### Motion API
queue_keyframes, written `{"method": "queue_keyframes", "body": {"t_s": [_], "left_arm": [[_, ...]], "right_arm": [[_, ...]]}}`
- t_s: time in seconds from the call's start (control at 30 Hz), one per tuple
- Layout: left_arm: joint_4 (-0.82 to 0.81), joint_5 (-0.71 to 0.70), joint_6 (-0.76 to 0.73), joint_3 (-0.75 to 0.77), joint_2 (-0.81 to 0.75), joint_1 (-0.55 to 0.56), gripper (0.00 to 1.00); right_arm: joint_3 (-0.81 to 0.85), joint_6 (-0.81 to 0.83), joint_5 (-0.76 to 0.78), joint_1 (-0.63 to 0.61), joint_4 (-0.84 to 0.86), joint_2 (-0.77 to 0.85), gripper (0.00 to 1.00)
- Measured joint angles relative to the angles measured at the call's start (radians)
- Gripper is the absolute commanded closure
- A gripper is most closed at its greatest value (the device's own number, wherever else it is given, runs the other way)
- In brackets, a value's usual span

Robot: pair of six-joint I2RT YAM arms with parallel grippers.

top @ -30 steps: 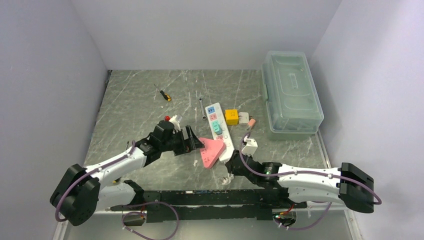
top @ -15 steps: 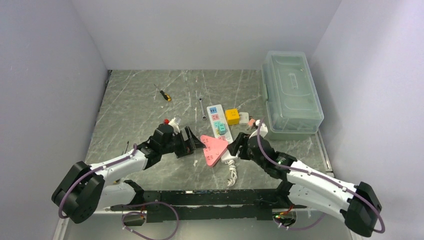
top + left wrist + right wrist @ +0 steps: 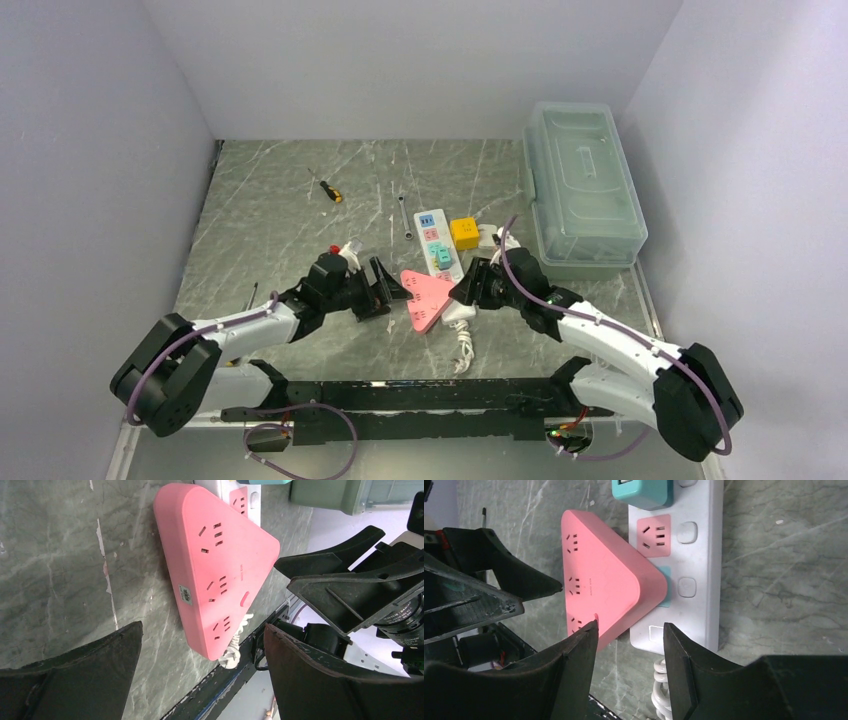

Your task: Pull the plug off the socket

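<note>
To my left gripper's right in the top view stands the pink plug's labelled side (image 3: pixel 411 304), free of the power strip (image 3: pixel 438 240): I will slide its open fingers that way around it.
The socket is a long white power strip (image 3: pixel 438 240) with coloured outlet faces; it also shows in the right wrist view (image 3: pixel 696 555). A pink triangular plug adapter (image 3: pixel 423 298) is plugged into a teal face near its near end and juts to the left. My left gripper (image 3: pixel 386 283) is open just left of the pink plug (image 3: pixel 215 570), with its fingers apart and not touching it (image 3: pixel 200 675). My right gripper (image 3: pixel 468 287) is open at the strip's near end. One fingertip is over the pink plug's corner (image 3: pixel 599 590) and the other over the strip's end (image 3: pixel 630 630).
A teal plug (image 3: pixel 642 492) sits in the strip farther up. The coiled white cord (image 3: pixel 462 345) runs toward the front edge. A yellow cube (image 3: pixel 463 233), a white adapter (image 3: pixel 487 237), a wrench (image 3: pixel 404 218), a screwdriver (image 3: pixel 327 188) and a clear lidded box (image 3: pixel 583 185) lie beyond.
My right arm has risen a little and shifted at the strip's near end. My left gripper has shifted slightly. The pink plug stays in the strip.
</note>
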State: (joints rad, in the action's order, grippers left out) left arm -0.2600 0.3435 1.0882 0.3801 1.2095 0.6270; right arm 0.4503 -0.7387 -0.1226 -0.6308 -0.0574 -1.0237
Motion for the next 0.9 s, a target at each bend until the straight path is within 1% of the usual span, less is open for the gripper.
{"method": "queue_keyframes", "body": {"t_s": [0.13, 0.4, 0.7, 0.9], "left_arm": [[-0.043, 0.010, 0.015, 0.000, 0.036, 0.001, 0.06], [-0.147, 0.034, 0.058, -0.015, 0.134, 0.013, 0.07], [-0.242, 0.048, 0.093, -0.016, 0.233, 0.040, 0.08], [-0.322, 0.062, 0.113, -0.009, 0.286, 0.051, 0.09]], "right_arm": [[0.005, 0.011, -0.042, 0.020, 0.036, -0.039, 0.51], [0.011, 0.027, -0.067, 0.053, 0.059, -0.109, 0.66], [0.011, 0.023, -0.087, 0.085, 0.079, -0.135, 0.70], [0.011, 0.023, -0.093, 0.095, 0.087, -0.143, 0.69]]}}
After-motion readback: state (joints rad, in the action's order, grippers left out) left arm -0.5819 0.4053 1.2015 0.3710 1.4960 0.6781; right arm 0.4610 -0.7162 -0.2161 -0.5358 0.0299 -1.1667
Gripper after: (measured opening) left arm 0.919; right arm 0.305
